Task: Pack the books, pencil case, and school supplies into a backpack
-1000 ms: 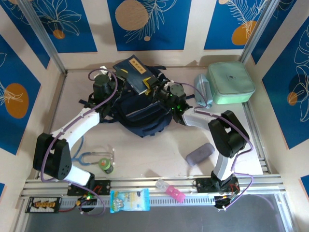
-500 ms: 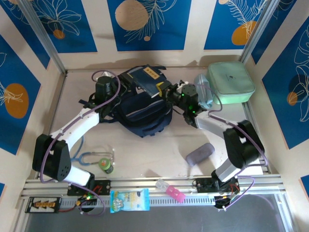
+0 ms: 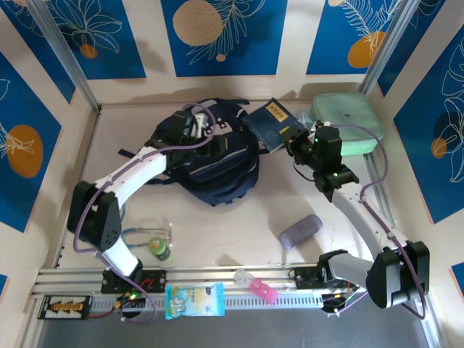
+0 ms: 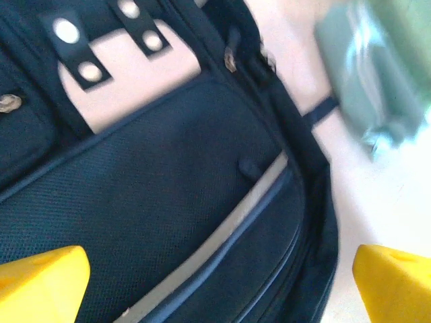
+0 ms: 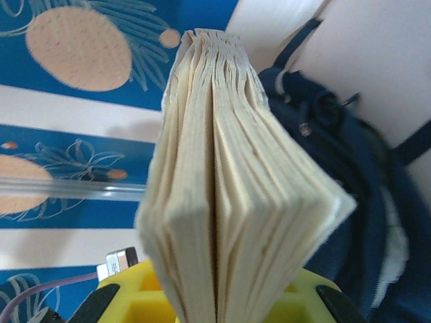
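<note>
The backpack's zipper edge point(image 3: 228, 159) point(image 4: 259, 282) beside the pale strip runs at a slant below the wide-open fingers of my left gripper, so I need to turn the gripper and lower it onto that edge next.
The navy backpack point(image 3: 217, 163) lies at the table's middle back. My left gripper point(image 3: 194, 125) hovers over its upper part, open wide; in the left wrist view the yellow fingertips point(image 4: 42, 282) stand far apart above the backpack's fabric point(image 4: 155, 202), with nothing between them. To the right of the backpack, my right gripper point(image 3: 293, 143) is shut on a book, dark cover with gold print on top. In the right wrist view the book's cream page edges point(image 5: 229, 195) rise from the gripper point(image 5: 222, 299). The pencil case point(image 3: 300, 230), a grey-purple pouch, lies front right.
A mint-green square case point(image 3: 348, 125) sits at the back right, just beyond the right gripper. A stethoscope point(image 3: 138, 235) and a small green item point(image 3: 159, 248) lie front left. A pink item point(image 3: 255, 284) and a blue packet point(image 3: 194, 299) rest on the front rail.
My right gripper has carried the book from over the backpack to its right side. My left gripper has opened and moved right over the backpack's top.
</note>
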### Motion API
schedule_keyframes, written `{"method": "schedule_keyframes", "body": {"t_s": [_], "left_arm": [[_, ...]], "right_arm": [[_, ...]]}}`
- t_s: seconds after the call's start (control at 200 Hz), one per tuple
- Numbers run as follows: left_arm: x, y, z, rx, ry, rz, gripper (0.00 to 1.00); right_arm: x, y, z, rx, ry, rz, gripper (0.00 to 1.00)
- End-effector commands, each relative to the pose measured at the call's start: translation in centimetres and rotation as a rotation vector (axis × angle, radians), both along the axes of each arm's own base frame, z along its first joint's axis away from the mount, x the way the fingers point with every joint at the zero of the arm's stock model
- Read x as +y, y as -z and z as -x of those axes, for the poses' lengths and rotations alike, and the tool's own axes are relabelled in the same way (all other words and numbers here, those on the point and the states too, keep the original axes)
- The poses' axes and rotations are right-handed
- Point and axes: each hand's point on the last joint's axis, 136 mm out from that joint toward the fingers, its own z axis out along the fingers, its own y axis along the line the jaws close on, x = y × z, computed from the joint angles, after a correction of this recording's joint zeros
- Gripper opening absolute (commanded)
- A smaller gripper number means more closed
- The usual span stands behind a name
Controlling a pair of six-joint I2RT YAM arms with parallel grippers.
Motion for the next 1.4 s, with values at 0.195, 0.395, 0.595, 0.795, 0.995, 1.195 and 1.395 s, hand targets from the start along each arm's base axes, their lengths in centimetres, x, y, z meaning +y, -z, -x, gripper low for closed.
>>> {"method": "schedule_keyframes", "body": {"t_s": [0.195,0.395,0.595,0.795,0.995,1.195,1.395], "left_arm": [[-1.8,5.2,3.0,0.036,0.35,-0.536,1.0],[-2.1,7.5,3.7,0.085,0.443,-0.65,0.87],[-1.7,8.9,3.1,0.094,0.448,-0.76,0.72],[-1.8,9.2,2.3,0.065,0.424,-0.804,0.6],[-1.9,7.2,1.6,0.012,0.368,-0.789,0.45],[-3.3,4.8,1.9,-0.045,0.358,-0.657,0.16],[-4.0,2.3,1.8,-0.1,0.309,-0.547,0.0]], "right_arm": [[-3.0,1.4,1.9,0.05,0.047,0.07,0.0],[-4.1,2.6,2.7,0.091,0.073,0.047,0.0],[-4.4,2.6,2.7,0.086,0.079,0.03,0.0],[-4.4,2.7,2.7,0.09,0.079,0.021,0.0],[-4.7,2.8,3.0,0.09,0.09,0.018,0.0],[-5.2,2.9,3.3,0.094,0.104,0.019,0.0],[-6.0,3.3,4.0,0.105,0.119,0.039,0.0]]}}
